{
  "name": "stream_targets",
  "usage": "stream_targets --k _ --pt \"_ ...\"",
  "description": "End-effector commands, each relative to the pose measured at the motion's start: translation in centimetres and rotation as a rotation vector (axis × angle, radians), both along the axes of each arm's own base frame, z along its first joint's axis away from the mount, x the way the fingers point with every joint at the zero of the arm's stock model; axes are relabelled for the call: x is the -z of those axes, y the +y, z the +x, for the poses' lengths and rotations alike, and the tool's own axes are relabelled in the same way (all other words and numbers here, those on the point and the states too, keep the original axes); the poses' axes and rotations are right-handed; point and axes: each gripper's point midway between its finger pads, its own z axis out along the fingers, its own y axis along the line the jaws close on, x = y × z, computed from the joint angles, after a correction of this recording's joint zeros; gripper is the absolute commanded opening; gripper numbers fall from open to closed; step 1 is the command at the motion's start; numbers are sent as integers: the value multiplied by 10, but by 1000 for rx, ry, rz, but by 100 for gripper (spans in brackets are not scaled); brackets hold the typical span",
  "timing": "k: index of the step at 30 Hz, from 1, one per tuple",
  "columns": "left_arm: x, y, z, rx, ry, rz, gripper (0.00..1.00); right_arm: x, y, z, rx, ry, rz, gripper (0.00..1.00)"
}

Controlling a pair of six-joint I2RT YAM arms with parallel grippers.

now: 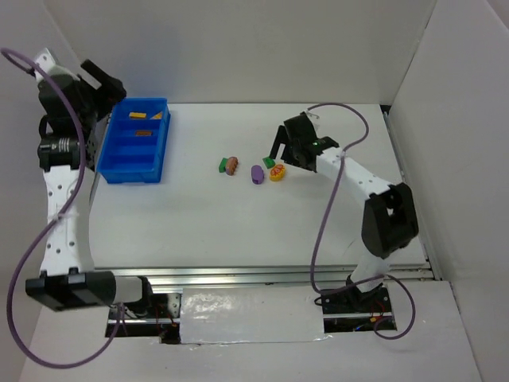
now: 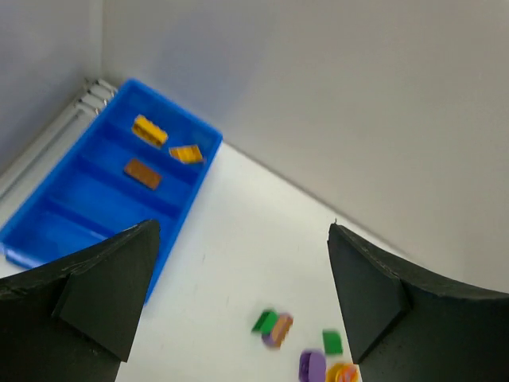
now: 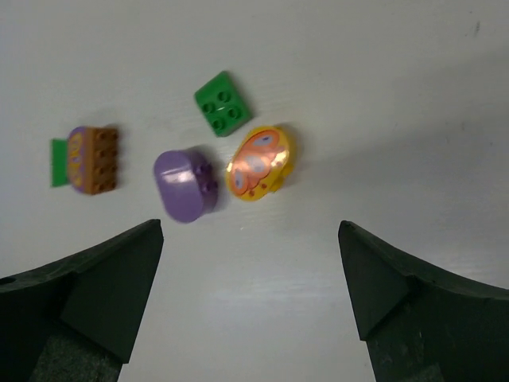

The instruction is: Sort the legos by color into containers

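Observation:
The yellow-and-red round piece [image 1: 277,172] [image 3: 258,161] lies below, slanted to the gripper's fingers, so my right gripper comes down next with a slight turn to straddle it.
The blue bin [image 1: 162,150] stands at the far left with two orange-yellow blocks [image 1: 139,115] [image 1: 157,116] in its far compartment and a brown block [image 1: 143,133] in the one in front of it. On the table lie a green block against a pinkish-brown lump [image 1: 231,165], a purple oval [image 1: 257,173], a green block [image 1: 269,162] and a yellow-and-red round piece [image 1: 277,172]. My right gripper [image 1: 281,150] is open and empty above them; its view shows the round piece [image 3: 258,161], the oval [image 3: 185,184], the green block [image 3: 223,103] and the lump [image 3: 93,159]. My left gripper [image 1: 106,83] is open and empty, high by the bin [image 2: 83,199].
White walls close in the table at the back, left and right. The right arm's purple cable [image 1: 326,215] loops over the table's right part. The left arm stands along the left edge beside the bin.

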Motion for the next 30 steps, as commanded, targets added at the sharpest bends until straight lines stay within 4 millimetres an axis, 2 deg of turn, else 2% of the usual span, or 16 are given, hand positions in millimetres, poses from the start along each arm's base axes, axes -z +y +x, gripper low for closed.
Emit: stream_targets --k 1,3,4,5,7,9,11,13,15,21,25,26,27,28,29,30 --pt "87 -45 -40 170 255 -11 100 25 -17 13 79 95 -138 98" --pt "78 -68 -74 258 210 58 99 31 -8 25 51 113 -130 94" --pt "95 -72 -84 274 246 64 100 50 -5 28 42 156 -152 92" --pt "90 -79 -102 318 222 106 100 51 -3 34 44 157 -154 91" --pt "108 -80 -116 332 257 127 99 72 1 37 29 197 -160 89" --pt "112 -80 -130 319 252 159 100 89 5 39 14 227 -165 87" --pt "127 -94 -135 368 269 169 99 97 3 39 26 254 -173 84" --pt "145 -100 -135 400 307 156 100 112 0 28 27 299 -186 80" --pt "159 -102 -133 408 329 149 100 111 2 26 26 283 -168 75" --pt "181 -104 -124 426 354 145 99 131 -1 21 14 339 -176 52" --pt "186 -104 -124 427 359 152 100 135 -3 13 7 340 -177 40" --pt "190 -104 -124 427 365 151 100 127 -2 14 7 319 -168 37" --pt "192 -104 -124 427 368 149 100 124 -3 13 1 309 -166 21" --pt "193 -104 -123 426 363 147 100 126 -3 6 -14 313 -177 14" --pt "195 -111 -124 464 361 133 100 111 -1 8 -19 271 -160 12" --pt "200 -118 -125 501 364 122 100 103 3 5 -41 248 -144 0"
